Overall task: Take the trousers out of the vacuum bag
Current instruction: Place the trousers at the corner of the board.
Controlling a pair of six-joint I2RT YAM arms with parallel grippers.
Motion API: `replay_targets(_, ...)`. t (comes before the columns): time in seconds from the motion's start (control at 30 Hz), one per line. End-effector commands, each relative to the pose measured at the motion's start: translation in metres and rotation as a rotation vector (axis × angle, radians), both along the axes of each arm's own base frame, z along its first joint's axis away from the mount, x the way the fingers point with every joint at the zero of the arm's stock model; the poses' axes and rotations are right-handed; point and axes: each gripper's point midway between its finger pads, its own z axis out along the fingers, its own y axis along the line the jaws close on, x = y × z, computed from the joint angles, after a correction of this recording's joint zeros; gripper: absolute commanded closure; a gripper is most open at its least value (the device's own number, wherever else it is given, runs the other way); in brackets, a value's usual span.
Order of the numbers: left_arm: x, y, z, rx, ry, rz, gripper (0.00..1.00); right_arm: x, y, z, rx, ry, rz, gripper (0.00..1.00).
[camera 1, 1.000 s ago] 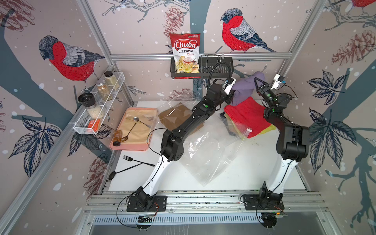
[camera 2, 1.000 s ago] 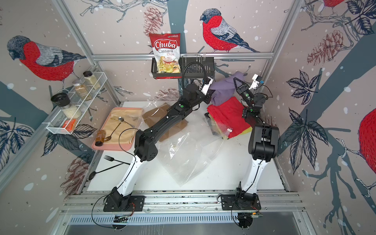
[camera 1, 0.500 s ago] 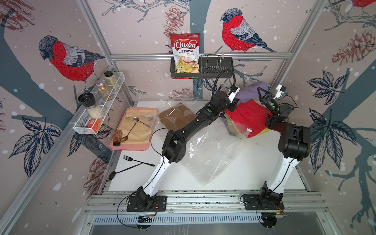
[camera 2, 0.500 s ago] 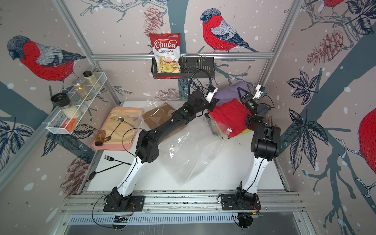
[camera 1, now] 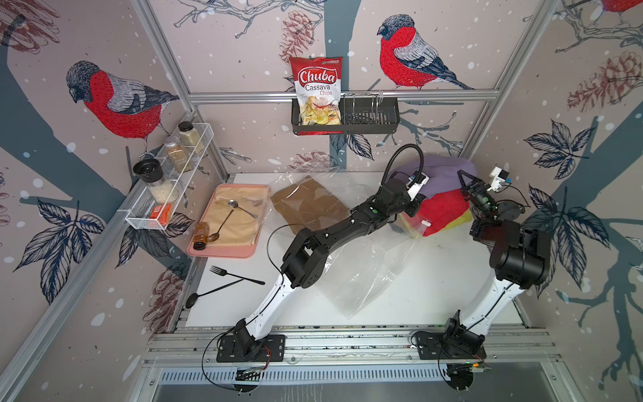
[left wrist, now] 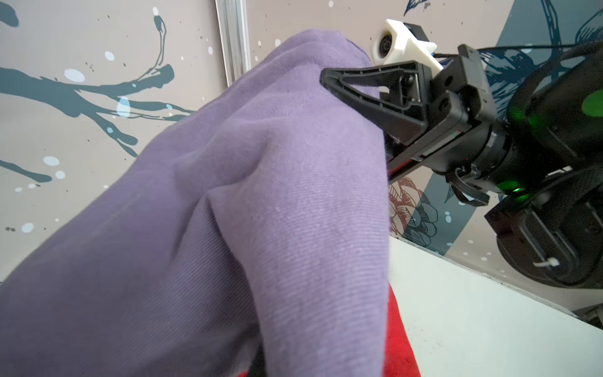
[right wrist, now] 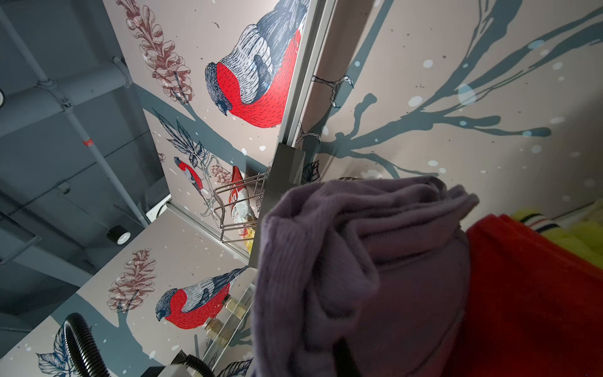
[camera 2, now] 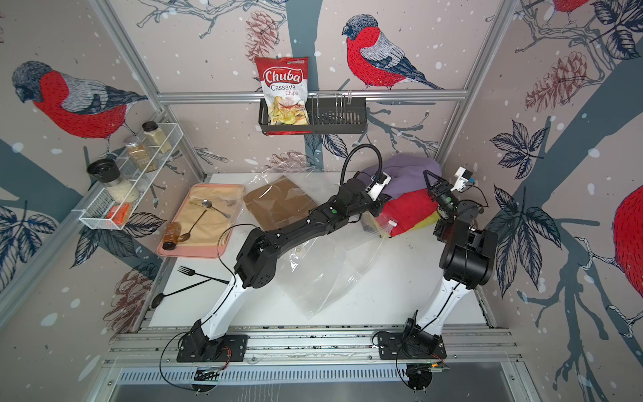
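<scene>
I should lower my right gripper back to the red trousers' wall-side end (camera 1: 460, 203) and release, so purple cloth covers the bare red trousers below and back from it.
The clear vacuum bag (camera 1: 351, 278) (camera 2: 313, 278) lies crumpled mid-table, its zip edge with a white clip reaching the cloth pile. At the back right corner, purple trousers (camera 1: 447, 170) (left wrist: 228, 228) (right wrist: 359, 261) are heaped over red trousers (camera 1: 442, 212) (right wrist: 522, 293) and yellow ones (camera 1: 461, 222). Mustard-brown trousers (camera 1: 308, 205) (camera 2: 278, 203) lie flat at the back under clear plastic. My left gripper (camera 1: 419, 202) (camera 2: 381, 202) is buried in the purple cloth, its jaws hidden. My right gripper (camera 1: 461, 174) (camera 2: 428, 175) (left wrist: 326, 78) is shut, its tip pinching the purple cloth's top.
A pink tray (camera 1: 226, 251) at the left carries a beige mat, spoon and small bottle. In front of it lie a black fork (camera 1: 236, 276) and spoon. A wire shelf (camera 1: 167, 198) of jars and a black basket (camera 1: 368, 118) with a chips packet hang on the walls.
Both grippers have come down and to the right with the purple trousers, from up near the basket to the back right corner. The purple cloth now rests over the red.
</scene>
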Motion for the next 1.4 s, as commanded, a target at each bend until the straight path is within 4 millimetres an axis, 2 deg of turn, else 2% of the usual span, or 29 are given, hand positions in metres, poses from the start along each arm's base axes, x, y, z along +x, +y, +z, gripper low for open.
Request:
replay_targets(0.0,-0.013,0.025,0.107,-0.146,-0.101,0.046,1.00,0.009,-0.037,-0.014,0.053,0.080,-0.180,1.00)
replay_targets(0.17,-0.018,0.022,0.080,-0.116,-0.051,0.044,1.00,0.003,-0.041,-0.046,0.025,0.219,-0.230,1.00)
replay_targets(0.3,-0.022,0.017,0.065,-0.091,-0.013,0.026,1.00,-0.007,-0.055,-0.075,0.031,0.332,-0.284,1.00)
replay_targets(0.47,-0.031,0.008,0.049,-0.073,0.031,-0.010,0.92,-0.017,-0.075,-0.091,0.019,0.413,-0.339,1.00)
replay_targets(0.5,-0.033,0.007,0.047,-0.070,0.039,-0.014,0.88,-0.018,-0.077,-0.093,0.009,0.428,-0.345,1.00)
replay_targets(0.53,-0.036,0.005,0.044,-0.065,0.044,-0.022,0.80,-0.018,-0.079,-0.094,0.001,0.442,-0.349,1.00)
replay_targets(0.73,-0.045,0.009,0.039,-0.043,0.063,-0.026,0.14,-0.024,-0.094,-0.101,-0.018,0.506,-0.385,1.00)
replay_targets(0.77,-0.046,0.012,0.041,-0.042,0.061,-0.025,0.07,-0.024,-0.095,-0.102,-0.020,0.515,-0.385,1.00)
replay_targets(0.8,-0.048,0.013,0.042,-0.039,0.062,-0.026,0.03,-0.024,-0.096,-0.102,-0.026,0.520,-0.383,1.00)
replay_targets(0.93,-0.047,0.020,0.055,-0.039,0.059,-0.010,0.03,-0.021,-0.092,-0.106,-0.038,0.547,-0.346,1.00)
replay_targets(1.03,-0.035,0.022,0.062,-0.040,0.073,0.008,0.03,-0.023,-0.090,-0.108,-0.042,0.549,-0.340,0.92)
replay_targets(1.1,-0.019,0.022,0.063,-0.040,0.093,0.027,0.03,-0.023,-0.088,-0.109,-0.046,0.555,-0.336,0.81)
replay_targets(1.27,0.033,0.032,0.060,-0.061,0.149,0.097,0.03,-0.027,-0.092,-0.115,-0.083,0.600,-0.374,0.58)
replay_targets(1.37,0.056,0.042,0.056,-0.075,0.168,0.115,0.03,-0.029,-0.093,-0.117,-0.128,0.629,-0.395,0.42)
